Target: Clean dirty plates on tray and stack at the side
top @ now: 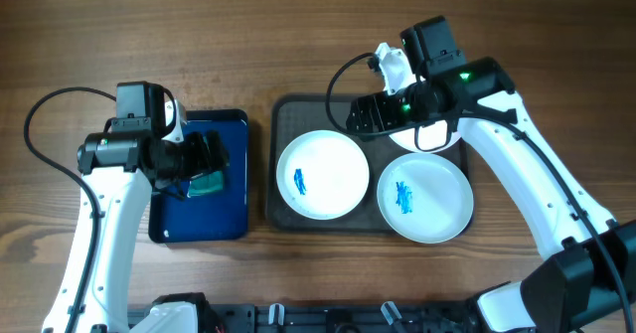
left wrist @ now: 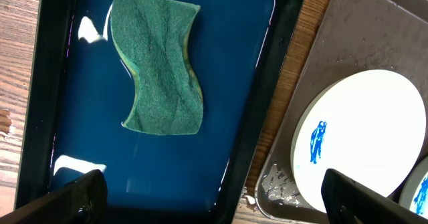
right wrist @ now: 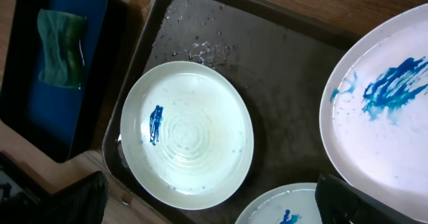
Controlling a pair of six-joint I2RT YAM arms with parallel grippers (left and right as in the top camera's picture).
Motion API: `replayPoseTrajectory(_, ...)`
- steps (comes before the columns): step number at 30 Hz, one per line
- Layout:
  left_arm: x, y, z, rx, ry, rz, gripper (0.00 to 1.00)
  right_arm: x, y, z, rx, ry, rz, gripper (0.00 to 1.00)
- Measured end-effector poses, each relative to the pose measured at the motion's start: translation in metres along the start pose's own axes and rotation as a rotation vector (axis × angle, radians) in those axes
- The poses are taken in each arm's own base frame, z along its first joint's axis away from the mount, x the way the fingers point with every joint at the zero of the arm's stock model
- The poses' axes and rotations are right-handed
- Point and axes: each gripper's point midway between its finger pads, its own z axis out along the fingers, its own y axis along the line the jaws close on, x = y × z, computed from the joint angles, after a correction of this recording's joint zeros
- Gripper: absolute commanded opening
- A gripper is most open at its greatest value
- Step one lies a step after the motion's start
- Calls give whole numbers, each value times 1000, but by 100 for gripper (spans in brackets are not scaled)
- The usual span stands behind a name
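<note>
My left gripper should go down onto the sponge's narrow middle point(left wrist: 159, 69), because the green sponge is below and is narrow enough there to fit between my open fingers.
A dark grey tray point(top: 283, 114) holds three white plates with blue stains. The left plate point(top: 321, 174) shows in the right wrist view point(right wrist: 187, 134) and the left wrist view point(left wrist: 364, 144). The front right plate point(top: 424, 198) also shows in the right wrist view point(right wrist: 294, 207). The back right plate point(top: 432, 136) is partly hidden under my right arm and shows smeared in the right wrist view point(right wrist: 388, 110). A green sponge point(top: 209, 185) point(left wrist: 160, 70) lies in a blue tray point(top: 234, 124). My left gripper point(top: 207, 157) point(left wrist: 214, 204) is open above the sponge. My right gripper point(top: 366, 114) point(right wrist: 214, 207) is open above the grey tray.
The blue tray holds water point(left wrist: 100, 150), and water drops lie on the grey tray point(right wrist: 200, 47). Bare wooden table point(top: 298, 35) surrounds both trays. A narrow wooden gap point(left wrist: 284, 83) separates the two trays.
</note>
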Motion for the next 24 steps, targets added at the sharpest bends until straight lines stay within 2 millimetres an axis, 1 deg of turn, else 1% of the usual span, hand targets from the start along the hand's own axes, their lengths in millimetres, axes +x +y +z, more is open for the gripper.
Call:
replayPoseTrajectory(4, -6, -2, 0, 7, -23, 4, 99, -4, 0, 0, -1, -15, 2, 100)
replayPoseTrajectory(5, -6, -2, 0, 8, -26, 4, 87, -5, 0, 0, -1, -20, 0, 100)
replayPoseTrajectory(6, -8, -2, 0, 7, -34, 6, 93, -8, 1, 0, -3, -33, -4, 100)
replayPoseTrajectory(7, -10, 1, 0, -12, -41, 8, 94, -9, 1, 0, -3, -36, -4, 100)
replayPoseTrajectory(8, -11, 4, 0, -30, -46, 5, 93, -9, 1, 0, -2, -36, -2, 100)
replayPoseTrajectory(9, -12, 10, 0, -63, -52, 2, 85, -9, 1, 0, -2, -36, -1, 100)
replayPoseTrajectory(10, -13, 15, 2, -88, -51, -4, 82, -9, 1, 0, -2, -35, -1, 100)
replayPoseTrajectory(11, -14, 20, 4, -110, -49, -11, 83, -9, 1, 0, -2, -35, -1, 100)
replayPoseTrajectory(14, -14, 43, 22, -181, 13, -67, 80, -9, 1, 0, -2, -35, 3, 100)
replayPoseTrajectory(15, -14, 48, 28, -194, 35, -82, 75, -9, 1, 0, -2, -35, 3, 100)
replayPoseTrajectory(16, -14, 51, 35, -201, 52, -89, 75, -9, 1, 0, -2, -35, 3, 100)
replayPoseTrajectory(18, -13, 53, 46, -208, 85, -98, 75, -9, 1, 0, -2, -34, 6, 100)
replayPoseTrajectory(19, -11, 54, 55, -208, 111, -100, 74, -9, 1, 0, -2, -34, 6, 100)
replayPoseTrajectory(22, -14, 46, 67, -160, 127, -112, 61, -9, 1, 0, -2, -35, 6, 100)
replayPoseTrajectory(24, -17, 40, 70, -129, 118, -131, 59, -9, 1, 0, -2, -35, 7, 100)
